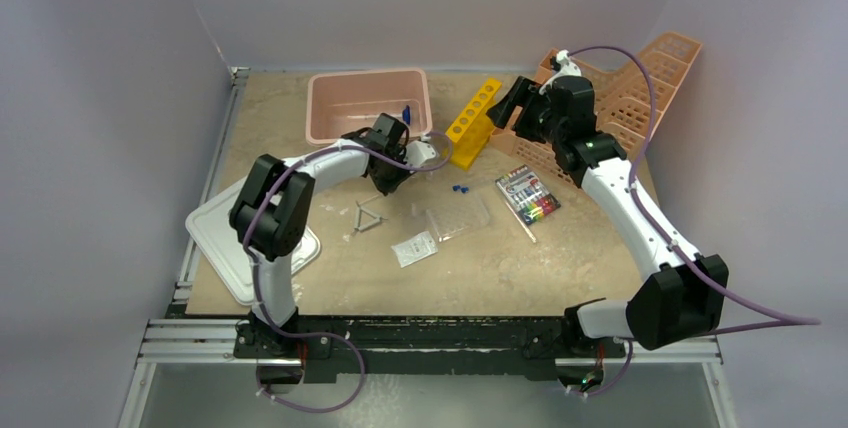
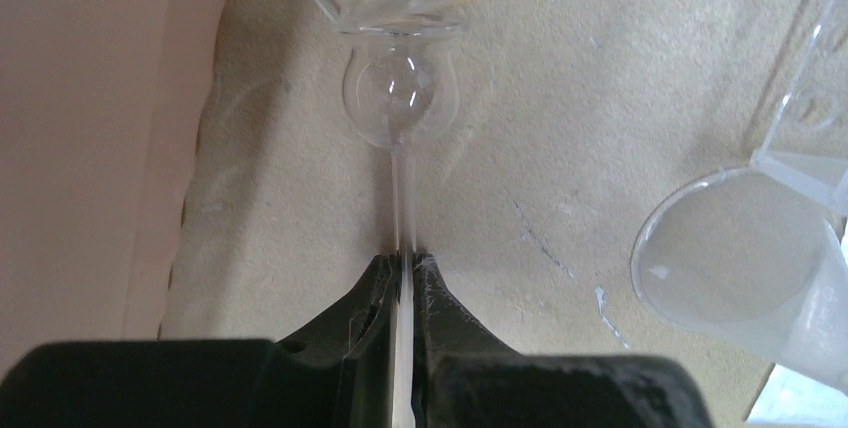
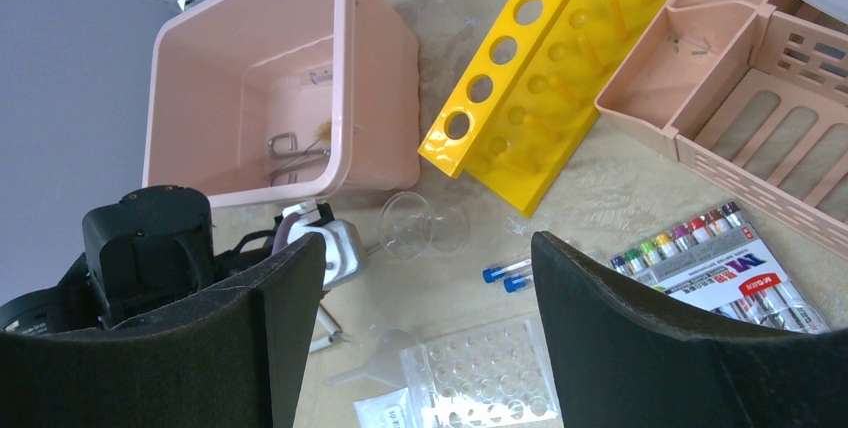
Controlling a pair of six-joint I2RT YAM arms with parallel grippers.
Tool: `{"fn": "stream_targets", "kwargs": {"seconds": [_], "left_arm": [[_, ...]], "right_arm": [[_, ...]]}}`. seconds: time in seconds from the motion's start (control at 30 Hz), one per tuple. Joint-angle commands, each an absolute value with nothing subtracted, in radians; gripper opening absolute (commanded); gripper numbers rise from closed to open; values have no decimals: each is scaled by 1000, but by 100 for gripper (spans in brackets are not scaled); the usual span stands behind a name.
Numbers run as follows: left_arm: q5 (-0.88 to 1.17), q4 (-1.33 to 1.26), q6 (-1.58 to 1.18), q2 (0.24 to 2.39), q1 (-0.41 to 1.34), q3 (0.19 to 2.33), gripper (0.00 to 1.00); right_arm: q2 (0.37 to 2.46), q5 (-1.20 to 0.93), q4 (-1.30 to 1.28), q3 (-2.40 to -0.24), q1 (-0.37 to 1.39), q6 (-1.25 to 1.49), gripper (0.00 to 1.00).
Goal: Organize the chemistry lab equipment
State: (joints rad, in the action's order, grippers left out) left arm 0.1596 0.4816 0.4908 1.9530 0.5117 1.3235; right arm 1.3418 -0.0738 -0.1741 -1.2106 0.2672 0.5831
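Observation:
My left gripper lifts the funnel over the pink bin's near side next, then lowers and releases it inside, since the bin's bottom lies outward, behind that side.
My left gripper (image 2: 407, 258) is shut on the thin stem of a clear glass funnel with a round bulb (image 2: 400, 98), lying low over the table beside the pink bin (image 1: 368, 103). The funnel's cup (image 3: 420, 223) points toward the yellow rack (image 1: 474, 120). Silver tongs (image 3: 295, 153) lie inside the bin. A wire triangle (image 1: 368, 216), a clear well plate (image 1: 460, 216), a small clear bag (image 1: 415, 248) and two blue-capped tubes (image 3: 510, 273) lie on the table. My right gripper (image 3: 425, 248) hangs open and empty, high over the rack.
A clear plastic funnel (image 3: 385, 363) lies by the well plate. A pack of colour-capped markers (image 1: 527, 195) sits right of centre. Orange-pink baskets (image 1: 640, 88) fill the back right. A white lid (image 1: 215, 238) lies at the left edge.

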Motion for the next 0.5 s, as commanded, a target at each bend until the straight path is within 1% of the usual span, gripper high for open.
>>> {"fn": "stream_targets", "kwargs": {"seconds": [0.0,0.17,0.47], "left_arm": [[133,522,525,1859,510,1320,0],[110,577,563,1799,506,1338,0],[161,664,634,1667,502,1355,0]], "right_arm": [[1329,-81,-137,-1242,263,584,77],[1324,-80,-142,-1241,263,585,77],[1311,-72,-153,-1238,263,588,77]]}}
